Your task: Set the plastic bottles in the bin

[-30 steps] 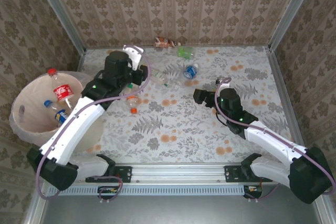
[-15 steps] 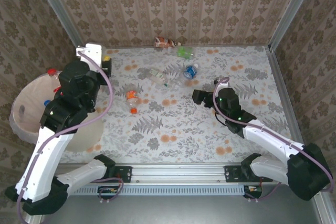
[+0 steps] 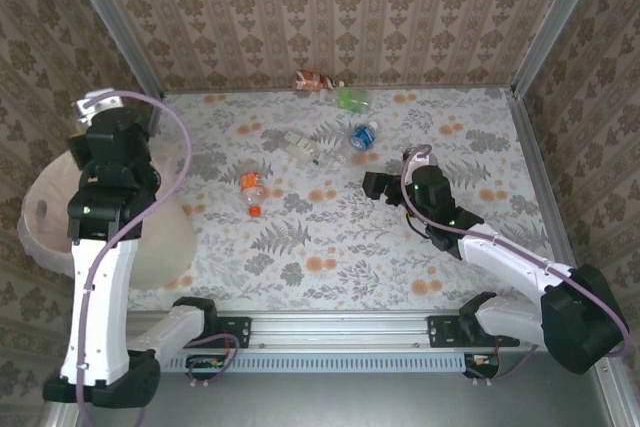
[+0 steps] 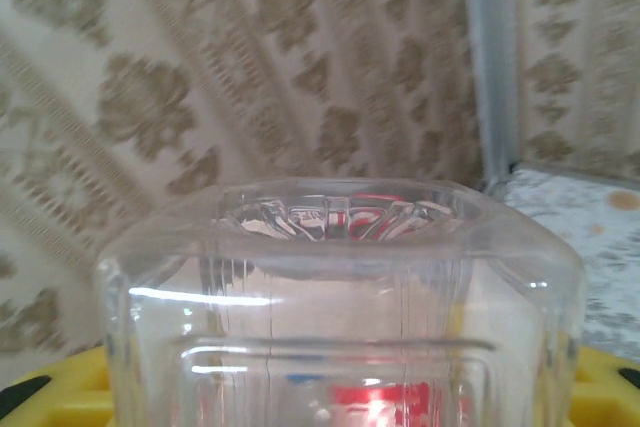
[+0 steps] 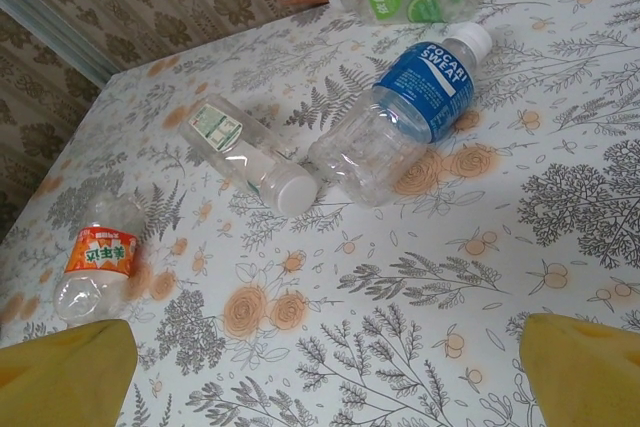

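Observation:
My left gripper should next move back over the pale bin's opening point(image 3: 52, 202), nearer my base, and let go of the bottle, because it hangs at the bin's far rim now.
My left gripper point(image 4: 320, 397) is shut on a clear plastic bottle point(image 4: 340, 287), its ribbed base toward the camera. In the top view the left wrist hangs above the far side of the pale bin point(image 3: 160, 247). My right gripper point(image 3: 375, 185) point(image 5: 325, 377) stands open low over the table, nothing between its yellow fingertips point(image 5: 60, 372). Ahead of it lie a blue-label bottle point(image 5: 400, 112) point(image 3: 362, 136) and a clear white-capped bottle point(image 5: 250, 157) point(image 3: 300, 147). An orange-label bottle point(image 5: 95, 257) point(image 3: 250, 187) lies to its left.
A green-label bottle point(image 3: 352, 99) and a brownish crushed bottle point(image 3: 315, 80) lie by the back wall. Patterned walls close in the table on three sides. My left arm hides most of the bin's inside.
My left arm has swung left from the middle of the table to above the bin, carrying the bottle. The right gripper has crept slightly left toward the bottles, still open.

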`<state>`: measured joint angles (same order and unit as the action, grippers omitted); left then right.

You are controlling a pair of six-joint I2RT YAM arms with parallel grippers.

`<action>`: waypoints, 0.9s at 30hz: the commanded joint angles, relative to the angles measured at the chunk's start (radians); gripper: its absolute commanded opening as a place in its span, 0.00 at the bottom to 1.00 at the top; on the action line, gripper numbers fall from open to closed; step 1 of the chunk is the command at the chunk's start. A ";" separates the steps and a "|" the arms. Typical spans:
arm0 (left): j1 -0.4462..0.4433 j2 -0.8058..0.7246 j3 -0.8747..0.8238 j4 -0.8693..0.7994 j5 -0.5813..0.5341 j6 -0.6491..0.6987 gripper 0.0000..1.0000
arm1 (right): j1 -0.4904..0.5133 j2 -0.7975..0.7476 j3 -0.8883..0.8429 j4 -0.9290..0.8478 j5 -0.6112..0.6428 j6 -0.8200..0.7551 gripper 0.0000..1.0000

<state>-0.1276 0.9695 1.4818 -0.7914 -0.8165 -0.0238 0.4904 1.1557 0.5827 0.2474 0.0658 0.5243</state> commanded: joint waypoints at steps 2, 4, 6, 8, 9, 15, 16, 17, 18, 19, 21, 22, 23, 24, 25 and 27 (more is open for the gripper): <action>0.151 -0.032 0.005 -0.085 0.065 -0.074 0.41 | -0.004 0.015 0.034 0.034 -0.020 -0.004 1.00; 0.222 -0.035 -0.013 -0.099 0.099 -0.077 0.42 | -0.004 0.024 0.041 0.036 -0.023 -0.007 1.00; 0.302 -0.035 -0.034 -0.110 0.131 -0.081 0.42 | -0.004 0.036 0.050 0.040 -0.033 -0.009 1.00; 0.392 -0.036 -0.063 -0.109 0.168 -0.085 0.42 | -0.004 0.050 0.062 0.041 -0.044 -0.012 1.00; 0.432 -0.036 -0.078 -0.104 0.179 -0.085 0.42 | -0.004 0.054 0.068 0.041 -0.049 -0.013 1.00; 0.675 0.006 -0.145 -0.043 0.280 -0.089 0.51 | -0.004 0.066 0.092 0.037 -0.065 -0.024 1.00; 0.692 0.029 -0.143 -0.047 0.284 -0.106 0.57 | -0.004 0.065 0.091 0.037 -0.064 -0.023 1.00; 0.707 0.048 -0.139 -0.054 0.294 -0.121 0.61 | -0.004 0.064 0.089 0.038 -0.064 -0.021 1.00; 0.718 0.068 -0.123 -0.068 0.311 -0.136 0.66 | -0.004 0.061 0.085 0.040 -0.063 -0.019 1.00; 0.723 0.088 -0.104 -0.087 0.321 -0.149 0.70 | -0.004 0.059 0.082 0.040 -0.063 -0.020 1.00; 0.721 0.108 -0.070 -0.119 0.352 -0.171 0.79 | -0.004 0.053 0.076 0.037 -0.060 -0.021 1.00; 0.718 0.109 -0.058 -0.129 0.367 -0.183 0.84 | -0.004 0.050 0.072 0.035 -0.059 -0.022 1.00; 0.712 0.105 -0.052 -0.129 0.378 -0.192 0.89 | -0.004 0.049 0.069 0.035 -0.057 -0.023 1.00; 0.701 0.100 -0.044 -0.132 0.380 -0.203 0.93 | -0.003 0.047 0.068 0.034 -0.055 -0.024 1.00; 0.687 0.095 -0.040 -0.133 0.377 -0.212 0.95 | -0.004 0.047 0.068 0.034 -0.052 -0.025 1.00; 0.643 0.091 -0.024 -0.142 0.367 -0.225 0.97 | -0.004 0.049 0.070 0.034 -0.052 -0.026 1.00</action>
<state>0.5533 1.0882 1.4063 -0.9001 -0.4717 -0.1997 0.4904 1.2129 0.6453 0.2661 0.0177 0.5194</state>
